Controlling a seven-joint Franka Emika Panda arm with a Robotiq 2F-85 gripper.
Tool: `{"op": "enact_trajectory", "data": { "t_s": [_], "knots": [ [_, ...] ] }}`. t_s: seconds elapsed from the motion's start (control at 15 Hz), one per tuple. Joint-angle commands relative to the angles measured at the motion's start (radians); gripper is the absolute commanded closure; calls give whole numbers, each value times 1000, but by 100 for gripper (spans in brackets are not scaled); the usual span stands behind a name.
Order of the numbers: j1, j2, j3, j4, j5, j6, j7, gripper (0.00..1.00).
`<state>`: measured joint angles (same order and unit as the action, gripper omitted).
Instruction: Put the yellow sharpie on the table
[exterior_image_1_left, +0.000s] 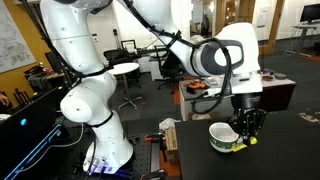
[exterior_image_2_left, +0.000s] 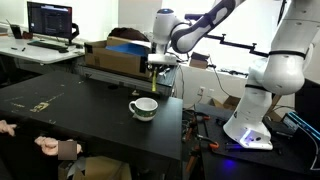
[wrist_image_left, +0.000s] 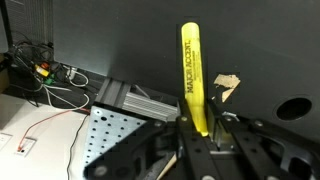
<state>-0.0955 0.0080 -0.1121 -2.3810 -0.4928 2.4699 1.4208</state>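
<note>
My gripper moves outward and down to the bare tabletop beside the mug next and releases the sharpie (wrist_image_left: 193, 75) there, since the pen still hangs above the table.
My gripper (wrist_image_left: 200, 128) is shut on the yellow sharpie (wrist_image_left: 193, 75), which sticks out lengthwise from between the fingers. In both exterior views the gripper (exterior_image_1_left: 246, 128) (exterior_image_2_left: 154, 70) hangs above the dark table (exterior_image_1_left: 290, 150) (exterior_image_2_left: 80, 110) with the pen's yellow tip (exterior_image_2_left: 152, 87) pointing down. The white-and-green mug (exterior_image_1_left: 224, 137) (exterior_image_2_left: 143, 107) stands on the table just beside and below the gripper. The sharpie is clear of the table top (wrist_image_left: 120, 40).
A cardboard box with blue contents (exterior_image_2_left: 115, 55) sits at the table's far edge behind the gripper. A person's hand (exterior_image_2_left: 50, 147) rests at the near edge. A tan paper scrap (wrist_image_left: 227, 85) lies on the table. A perforated metal plate (wrist_image_left: 115, 135) and cables (wrist_image_left: 45, 75) lie beyond the edge.
</note>
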Motion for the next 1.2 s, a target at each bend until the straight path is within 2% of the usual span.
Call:
{"op": "enact_trajectory", "data": {
  "t_s": [0.0, 0.47, 1.13],
  "knots": [
    [-11, 94, -12, 104, 66, -73, -72, 95],
    [-14, 261, -49, 247, 229, -78, -208, 95],
    [-7, 446, -70, 410, 376, -188, -289, 95]
  ]
}}
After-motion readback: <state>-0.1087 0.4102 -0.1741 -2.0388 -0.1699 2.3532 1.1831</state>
